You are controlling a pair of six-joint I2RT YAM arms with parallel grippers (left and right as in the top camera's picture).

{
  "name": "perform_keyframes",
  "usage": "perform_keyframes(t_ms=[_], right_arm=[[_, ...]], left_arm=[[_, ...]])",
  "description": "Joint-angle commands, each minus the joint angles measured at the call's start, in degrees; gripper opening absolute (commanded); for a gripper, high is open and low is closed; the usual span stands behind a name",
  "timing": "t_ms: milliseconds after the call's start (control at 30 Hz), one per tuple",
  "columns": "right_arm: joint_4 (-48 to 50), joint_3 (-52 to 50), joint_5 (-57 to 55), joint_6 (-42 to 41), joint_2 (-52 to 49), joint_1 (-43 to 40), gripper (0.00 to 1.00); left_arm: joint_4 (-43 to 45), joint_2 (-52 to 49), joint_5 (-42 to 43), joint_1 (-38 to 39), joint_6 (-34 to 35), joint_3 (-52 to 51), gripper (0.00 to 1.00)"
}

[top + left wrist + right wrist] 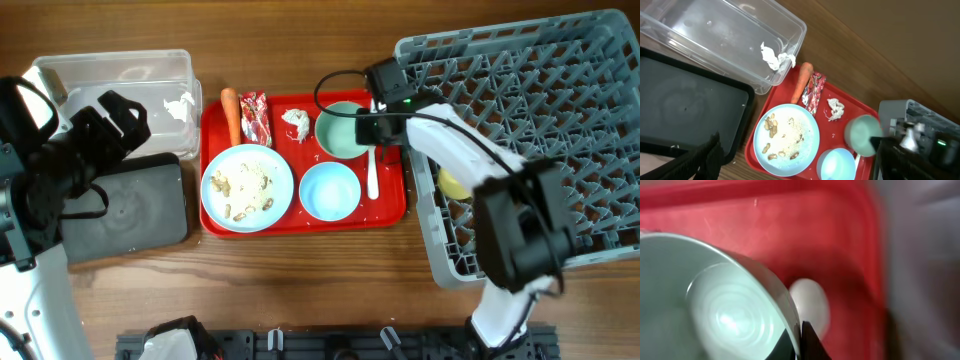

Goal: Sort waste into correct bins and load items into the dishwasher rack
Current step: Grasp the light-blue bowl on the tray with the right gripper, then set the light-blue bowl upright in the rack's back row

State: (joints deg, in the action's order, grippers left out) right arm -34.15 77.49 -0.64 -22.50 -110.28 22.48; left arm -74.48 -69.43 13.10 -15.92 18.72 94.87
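Note:
My right gripper rises from the tray next, carries the mint-green bowl over the rack's far part [488, 84] and releases it, since rack wires beyond the yellow cup [452, 183] stand empty.
On the red serving tray [390, 210] lie a carrot piece [231, 113], a red wrapper [256, 118], a crumpled tissue [296, 123], a light-blue plate [247, 187] with rice-like scraps, a light-blue bowl [329, 190] and a white spoon [373, 172]. My right gripper [368, 128] is shut on the right rim of the mint-green bowl [338, 130]; the right wrist view shows the fingers [799, 341] pinching the rim [730, 305]. The yellow cup [452, 183] lies in the grey rack [540, 90]. My left gripper [115, 122] is open and empty over the bins.
The clear tub [120, 75] at the back left holds a white tissue [180, 105]. The black tray [135, 210] sits in front of it, left of the red tray. The rack fills the right side. In the left wrist view the tub [715, 35] and black tray [685, 110] lie below.

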Motion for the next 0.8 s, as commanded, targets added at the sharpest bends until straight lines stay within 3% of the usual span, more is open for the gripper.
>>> perform_keyframes(t_ms=[0, 133, 233, 400, 500, 667, 767], right_arm=[[-3.21, 1.42, -18.82, 0.09, 14.21, 0.02, 0.04], [-5.68, 1.42, -47.95, 0.07, 23.56, -0.13, 0.04], [-6.16, 1.09, -59.95, 1.53, 23.56, -2.03, 0.04], [-5.62, -1.14, -62.29, 7.85, 17.16, -7.63, 0.04], [-3.52, -1.18, -71.78, 10.16, 10.71, -12.15, 0.04], [6.08, -1.18, -66.95, 22.73, 4.52, -15.43, 0.04], [9.60, -1.18, -66.29, 26.08, 2.78, -15.13, 0.04]], left_arm=[[0.04, 0.00, -0.76, -0.39, -0.33, 0.76, 1.00], [0.02, 0.00, -0.79, -0.39, -0.31, 0.76, 1.00], [0.04, 0.00, -0.79, -0.39, -0.33, 0.76, 1.00], [0.04, 0.00, -0.79, -0.39, -0.31, 0.76, 1.00], [0.02, 0.00, -0.79, -0.39, -0.33, 0.76, 1.00], [0.02, 0.00, -0.76, -0.39, -0.33, 0.76, 1.00], [0.04, 0.00, -0.76, -0.39, -0.33, 0.79, 1.00]])
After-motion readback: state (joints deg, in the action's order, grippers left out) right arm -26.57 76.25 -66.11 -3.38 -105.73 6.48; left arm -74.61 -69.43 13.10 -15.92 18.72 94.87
